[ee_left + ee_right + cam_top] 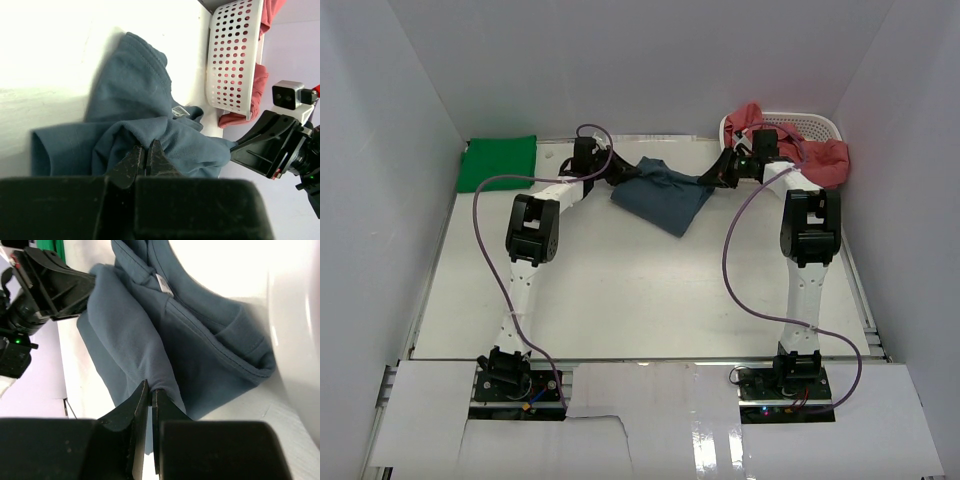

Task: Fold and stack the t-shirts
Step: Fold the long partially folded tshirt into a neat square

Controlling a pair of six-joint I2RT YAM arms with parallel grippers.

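Observation:
I will next pull my left gripper back and let go of the fold of the blue t-shirt on the near tabletop between the gripper and my base, because that part of the tabletop is empty.
The slate blue t-shirt [660, 197] hangs bunched between my two grippers at the back middle of the table, its lower part resting on the surface. My left gripper [620, 178] is shut on its left edge. In the left wrist view the jaws [146, 150] pinch a fold of the blue cloth [135, 100]. My right gripper [713, 180] is shut on the shirt's right edge, its tips [150, 389] closed on a gathered fold [200, 350]. A folded bright green t-shirt [498, 162] lies in the back left corner. Salmon red t-shirts [825, 160] drape over the basket.
The white perforated basket [802, 125] stands at the back right, close behind the right arm; its wall [232, 55] shows in the left wrist view with red cloth [260, 85] spilling over it. White walls enclose the table on three sides.

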